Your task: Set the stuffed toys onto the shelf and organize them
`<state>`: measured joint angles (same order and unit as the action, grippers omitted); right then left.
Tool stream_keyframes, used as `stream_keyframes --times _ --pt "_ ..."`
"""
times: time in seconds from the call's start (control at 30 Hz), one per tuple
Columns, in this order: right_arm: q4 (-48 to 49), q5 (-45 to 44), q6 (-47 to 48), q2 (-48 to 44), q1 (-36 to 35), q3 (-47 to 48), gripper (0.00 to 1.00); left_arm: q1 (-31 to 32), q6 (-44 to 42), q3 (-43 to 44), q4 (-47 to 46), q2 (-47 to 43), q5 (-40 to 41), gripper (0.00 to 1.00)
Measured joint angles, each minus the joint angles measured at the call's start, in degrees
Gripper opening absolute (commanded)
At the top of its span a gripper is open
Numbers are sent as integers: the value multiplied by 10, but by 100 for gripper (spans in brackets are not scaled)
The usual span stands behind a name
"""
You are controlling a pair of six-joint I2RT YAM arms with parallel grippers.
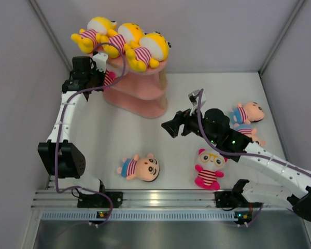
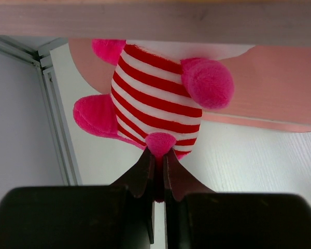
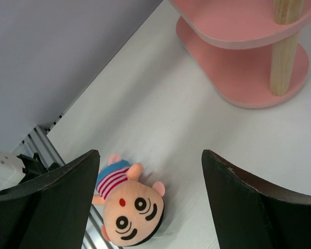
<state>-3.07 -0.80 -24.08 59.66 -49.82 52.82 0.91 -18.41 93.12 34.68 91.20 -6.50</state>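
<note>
The toy's striped belly still sticks out, so the robot's left gripper will next push the striped toy outward under the top board, deeper onto the shelf's level, and let go of the pink limb.
The pink shelf (image 1: 140, 96) stands at the back left, with three yellow toys (image 1: 127, 41) lying on its top board. My left gripper (image 1: 102, 79) is at the shelf's left end, shut on a pink limb of a pink-and-white striped toy (image 2: 155, 101) held under a board, against the pink tier (image 2: 280, 78). The left gripper (image 2: 159, 151) shows closed jaws. My right gripper (image 1: 170, 127) hangs open and empty over the table middle. In the right wrist view the right gripper (image 3: 150, 153) frames a peach-faced toy (image 3: 129, 207), which also shows in the top view (image 1: 141, 167).
A pink-and-white toy with glasses (image 1: 210, 168) lies near the front. Two peach-faced toys (image 1: 247, 112) (image 1: 249, 133) lie at the right, beside my right arm. Grey walls close in the sides. A metal rail (image 1: 145, 199) runs along the near edge.
</note>
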Motion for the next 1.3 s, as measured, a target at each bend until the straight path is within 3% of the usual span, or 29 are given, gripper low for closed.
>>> stream_keyframes --times 0.6,0.9,1.3 --pt "-16 -37 -1 -15 0 -16 81 3 50 5 -61 33 -2 11" --pt "-30 -45 0 -19 0 -18 83 3 59 10 -69 42 -10 45" --pt "-120 -117 3 -30 30 -17 92 3 57 -21 -72 -26 -5 63"
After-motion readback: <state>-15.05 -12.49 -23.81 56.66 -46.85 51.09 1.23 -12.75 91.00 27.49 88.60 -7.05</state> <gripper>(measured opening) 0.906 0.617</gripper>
